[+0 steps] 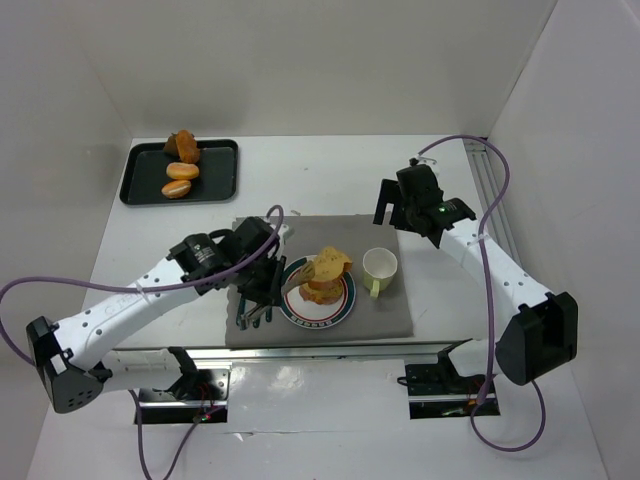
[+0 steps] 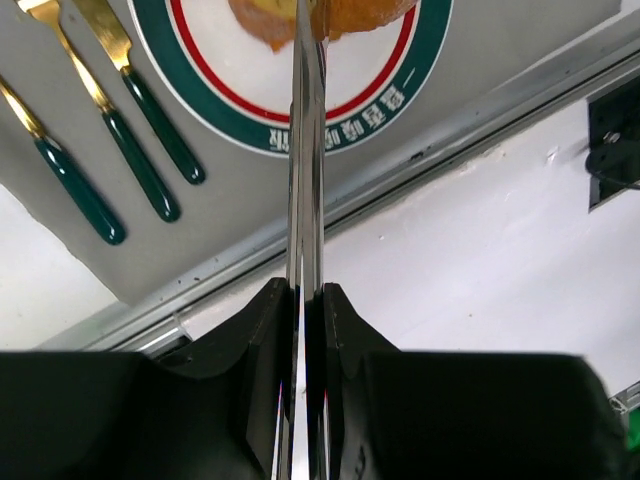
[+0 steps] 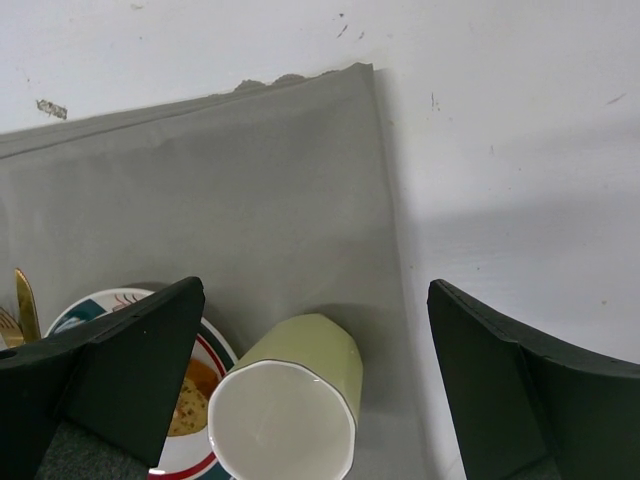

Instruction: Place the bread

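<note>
The tilted slice moves down and slightly back with my left gripper next, over the stacked bread [image 1: 321,291] [image 2: 366,14] to release the tongs, because it overhangs the plate's far rim.
Toasted bread slices [image 1: 322,288] lie stacked on the striped plate [image 1: 320,319] on the grey mat. One more slice [image 1: 334,262] stands tilted on top of the stack. My left gripper [image 1: 266,278] is shut on thin metal tongs [image 2: 306,150] that reach over the plate rim [image 2: 230,120] to the bread [image 2: 355,15]. In the left wrist view my left gripper [image 2: 308,295] has its jaws pressed on the tong blades. My right gripper [image 1: 402,215] is open and empty above the mat's far right corner. In the right wrist view my right gripper [image 3: 312,300] hangs open over the mug.
A pale green mug [image 1: 380,267] stands right of the plate, also in the right wrist view [image 3: 290,400]. Green-handled cutlery [image 2: 100,150] lies left of the plate. A black tray [image 1: 215,185] at the back left holds round buns [image 1: 181,172] and a dark pastry [image 1: 184,146].
</note>
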{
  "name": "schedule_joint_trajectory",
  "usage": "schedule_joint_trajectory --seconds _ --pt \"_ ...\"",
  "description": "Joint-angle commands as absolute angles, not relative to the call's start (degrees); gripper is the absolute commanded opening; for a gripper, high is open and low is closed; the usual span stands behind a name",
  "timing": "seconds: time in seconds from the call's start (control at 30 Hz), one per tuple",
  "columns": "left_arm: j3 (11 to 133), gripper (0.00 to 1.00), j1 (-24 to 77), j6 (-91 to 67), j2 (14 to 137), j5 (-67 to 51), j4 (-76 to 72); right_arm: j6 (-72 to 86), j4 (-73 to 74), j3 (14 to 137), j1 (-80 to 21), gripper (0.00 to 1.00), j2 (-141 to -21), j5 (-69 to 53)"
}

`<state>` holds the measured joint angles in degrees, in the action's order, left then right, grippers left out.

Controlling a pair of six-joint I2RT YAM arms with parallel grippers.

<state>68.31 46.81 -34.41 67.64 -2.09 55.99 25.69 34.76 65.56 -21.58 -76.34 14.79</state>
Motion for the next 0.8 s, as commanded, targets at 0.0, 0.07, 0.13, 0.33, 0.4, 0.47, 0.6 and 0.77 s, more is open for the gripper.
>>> schedule_joint_trajectory --seconds 0.0,0.07,0.13,0.33,0.4,0.47,0.6,0.77 --pt "66.72 0.00 48.69 -37.62 66.88 0.97 57.57 25.22 33.22 66.18 -21.27 1.00 -75.32 14.24" --pt "65.93 0.00 50.35 -39.28 66.88 2.28 58.26 25.22 33.22 66.18 -21.27 1.00 -75.32 14.24" --pt "65.39 0.00 50.97 -40.52 66.36 3.78 59.32 25.22 33.22 66.18 -21.27 1.00 -75.32 14.24" --pt "64.16 0.29 51.68 -41.66 66.36 3.77 59.85 25.22 32.70 65.65 -21.27 1.00 -75.94 13.71" --pt "65.82 0.45 52.82 -42.19 66.36 4.39 60.90 25.22 32.70 65.65 -21.27 1.00 -75.94 13.71" --pt "67.49 0.64 52.82 -42.19 66.36 5.01 61.60 25.22 32.70 65.65 -21.27 1.00 -75.94 13.71" --pt "72.05 0.72 52.82 -42.19 67.76 6.15 66.33 25.22 32.17 65.65 -21.27 1.00 -75.42 13.71" --pt "78.56 0.57 51.77 -43.86 68.29 13.88 71.36 25.22 32.17 65.04 -21.27 1.00 -75.41 13.71"
